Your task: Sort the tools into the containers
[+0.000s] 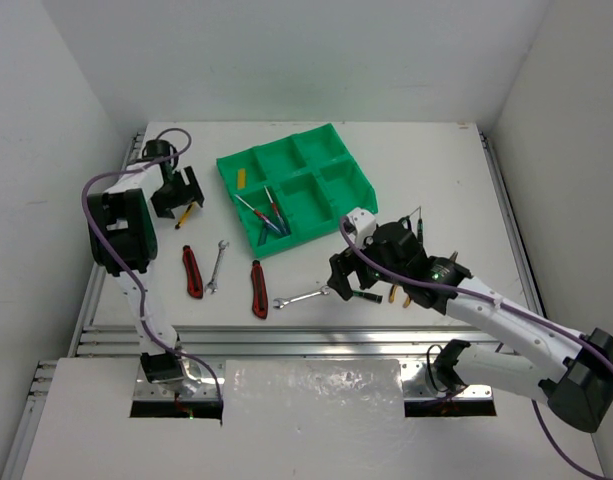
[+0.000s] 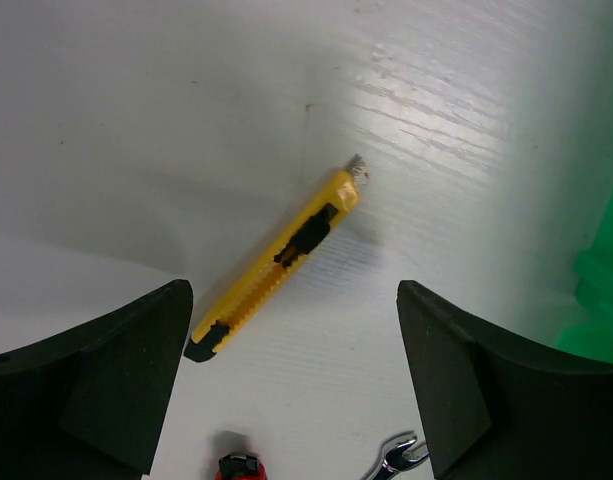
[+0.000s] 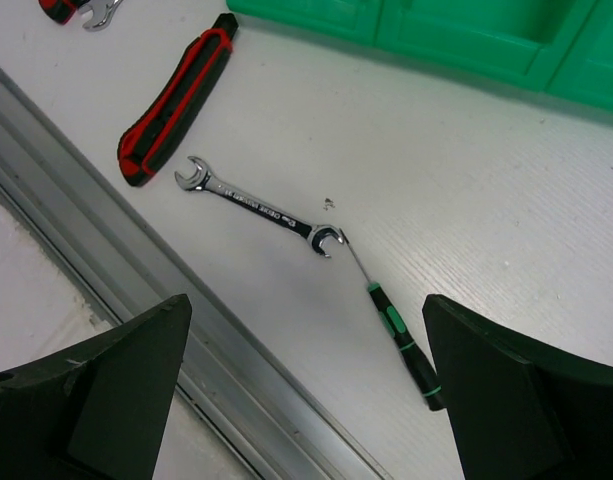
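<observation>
I will next lower my left gripper onto the yellow knife's body behind the black slider (image 1: 185, 217) (image 2: 254, 287) and close across it, because the knife lies clear of the other tools.
My left gripper (image 1: 178, 200) is open and hovers over a yellow knife (image 1: 189, 212) left of the green tray (image 1: 358, 172); in the left wrist view the knife (image 2: 276, 262) lies diagonally just beyond the open gripper (image 2: 294, 298). My right gripper (image 1: 348, 283) is open above a silver wrench (image 1: 301, 297) and a green-black screwdriver (image 1: 367, 295). The right wrist view shows that wrench (image 3: 256, 205) and screwdriver (image 3: 401, 335) lying tip to tip ahead of the gripper (image 3: 306, 315). The tray holds a small yellow knife (image 1: 242, 178) and screwdrivers (image 1: 268, 214).
Two red knives (image 1: 192, 271) (image 1: 258, 288) and a second wrench (image 1: 216, 266) lie near the front. Yellow-handled pliers (image 1: 401, 293) sit partly under my right arm, and a thin screwdriver (image 1: 418, 216) shows behind it. An aluminium rail (image 3: 136, 270) edges the table's front.
</observation>
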Robot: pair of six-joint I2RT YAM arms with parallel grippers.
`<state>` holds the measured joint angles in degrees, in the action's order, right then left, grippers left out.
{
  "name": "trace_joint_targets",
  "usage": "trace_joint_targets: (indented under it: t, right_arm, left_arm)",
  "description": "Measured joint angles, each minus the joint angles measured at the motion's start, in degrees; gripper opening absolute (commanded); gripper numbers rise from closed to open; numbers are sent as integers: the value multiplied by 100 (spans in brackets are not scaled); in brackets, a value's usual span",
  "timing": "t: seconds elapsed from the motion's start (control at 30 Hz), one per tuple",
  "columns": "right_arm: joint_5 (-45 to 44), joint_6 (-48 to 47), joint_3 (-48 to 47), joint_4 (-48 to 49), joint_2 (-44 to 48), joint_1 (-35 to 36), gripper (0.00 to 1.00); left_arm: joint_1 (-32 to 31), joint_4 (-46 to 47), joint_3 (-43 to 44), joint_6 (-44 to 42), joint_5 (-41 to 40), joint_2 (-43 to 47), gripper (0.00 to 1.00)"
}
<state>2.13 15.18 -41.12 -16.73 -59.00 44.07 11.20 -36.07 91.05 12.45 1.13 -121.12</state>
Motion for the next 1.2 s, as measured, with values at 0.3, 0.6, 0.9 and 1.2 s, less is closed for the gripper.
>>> trace_joint_targets:
  t: [0.3,0.6,0.9,1.2]
  right_arm:
    - [297,-26,63,22,52,-2,99]
    - [409,-50,94,42,57,0,99]
    - [407,-66,146,111,83,-2,99]
    - [247,-66,195,146,90,-2,99]
  left_arm:
    - [-39,-39,-59,-348,-129,-4,47]
    - [-109,13,-50,-315,-592,-160,8]
    - [-234,-120,76,-81,-686,-144,0]
    - [-737,999,-271,859,-7,1932,0]
